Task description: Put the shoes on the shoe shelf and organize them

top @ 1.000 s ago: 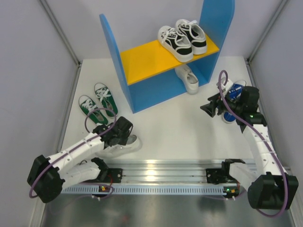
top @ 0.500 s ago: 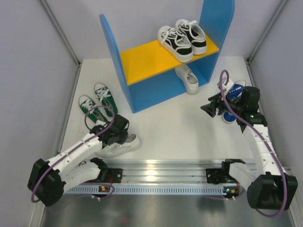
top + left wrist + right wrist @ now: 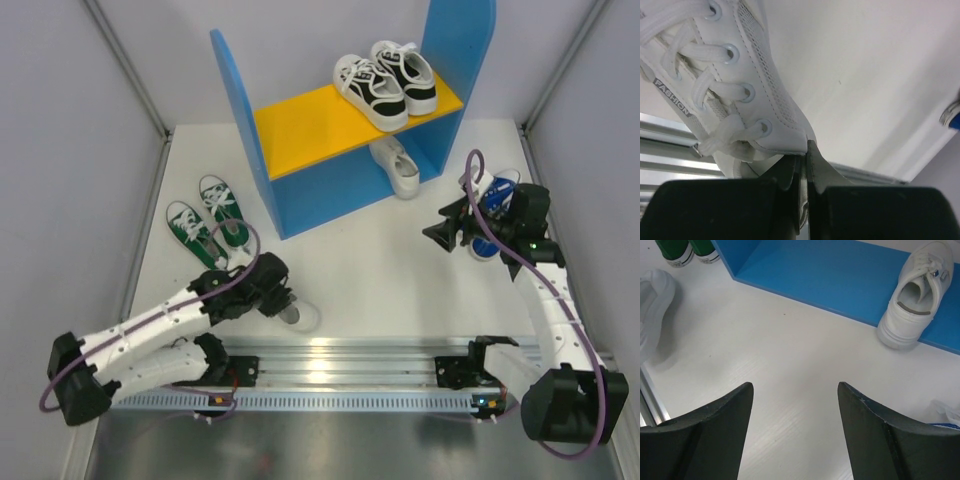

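The other white shoe will go outward in my left gripper onto the free part of the shelf's blue bottom next. My left gripper will release it there, because the matching shoe lies alongside.
The shoe shelf [image 3: 300, 130] stands at the back, with blue side panels and an orange board. One white shoe [image 3: 396, 166] lies under the board; it also shows in the right wrist view [image 3: 914, 295]. My left gripper [image 3: 278, 298] is shut on the collar of the other white shoe [image 3: 302, 316], near the front rail. In the left wrist view the jaws [image 3: 805, 150] pinch that shoe's [image 3: 715, 75] rim. The green pair [image 3: 207, 224] sits left of the shelf. My right gripper [image 3: 438, 233] is open and empty, just left of the partly hidden blue shoes [image 3: 497, 192].
A black-and-white pair [image 3: 386, 84] sits on the right half of the orange board. A metal rail [image 3: 350, 360] runs along the front edge. Grey walls close in the left, right and back. The shelf's blue floor [image 3: 830, 270] lies ahead of my right gripper [image 3: 794, 386].
My left gripper has moved right along the front with the white shoe in it, and the shoe has turned. The right arm has barely moved.
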Motion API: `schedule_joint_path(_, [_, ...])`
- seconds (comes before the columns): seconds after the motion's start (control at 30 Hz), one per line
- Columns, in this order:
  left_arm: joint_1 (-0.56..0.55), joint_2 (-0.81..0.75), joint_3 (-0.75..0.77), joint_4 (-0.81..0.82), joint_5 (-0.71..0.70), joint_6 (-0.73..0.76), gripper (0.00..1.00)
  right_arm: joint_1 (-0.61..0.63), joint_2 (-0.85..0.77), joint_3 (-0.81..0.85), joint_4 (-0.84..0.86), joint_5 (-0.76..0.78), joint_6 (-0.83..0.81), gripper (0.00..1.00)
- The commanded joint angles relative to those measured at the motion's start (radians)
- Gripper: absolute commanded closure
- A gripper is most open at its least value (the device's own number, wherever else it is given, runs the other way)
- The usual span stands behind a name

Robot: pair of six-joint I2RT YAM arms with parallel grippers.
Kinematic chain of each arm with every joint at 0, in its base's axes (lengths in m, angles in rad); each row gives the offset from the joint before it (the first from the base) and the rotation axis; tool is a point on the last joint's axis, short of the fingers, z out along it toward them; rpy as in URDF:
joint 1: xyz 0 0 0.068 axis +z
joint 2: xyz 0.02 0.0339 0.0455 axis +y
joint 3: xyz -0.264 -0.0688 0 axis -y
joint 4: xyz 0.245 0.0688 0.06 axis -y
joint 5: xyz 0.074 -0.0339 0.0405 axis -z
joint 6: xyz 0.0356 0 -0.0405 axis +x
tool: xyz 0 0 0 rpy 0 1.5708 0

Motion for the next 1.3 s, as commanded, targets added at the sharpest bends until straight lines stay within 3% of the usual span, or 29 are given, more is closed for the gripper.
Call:
schedule_joint_path(0.0, [-0.174, 0.131, 0.202, 0.070, -0.077, 0.024, 1.00, -0.015, -0.010, 0.020, -0.034, -0.089, -0.070, 0.31])
schedule_joint_path(0.27, [-0.407, 0.552, 0.540, 0.068, -0.220, 0.231, 1.00, -0.020, -0.036, 0.044, -0.085, 0.008, -0.107, 0.29])
schedule_joint_path(0.37, [-0.418, 0.666, 0.618, 0.082, -0.252, 0.331, 1.00, -0.045, -0.046, 0.052, -0.089, 0.032, -0.104, 0.29])
schedule_joint_path(0.47, [-0.421, 0.749, 0.674, 0.133, -0.270, 0.559, 1.00, -0.072, -0.049, 0.053, -0.105, 0.028, -0.107, 0.29])
schedule_joint_path(0.67, [-0.415, 0.817, 0.697, 0.364, -0.224, 0.877, 1.00, -0.103, -0.046, 0.056, -0.126, -0.002, -0.116, 0.28])
schedule_joint_path(0.97, [-0.304, 0.958, 0.861, 0.378, -0.262, 0.969, 1.00, -0.144, -0.061, 0.052, -0.121, -0.032, -0.101, 0.28])
schedule_joint_path(1.27, [-0.204, 1.090, 1.023, 0.363, -0.382, 0.928, 1.00, -0.198, -0.075, 0.049, -0.117, -0.067, -0.090, 0.28])
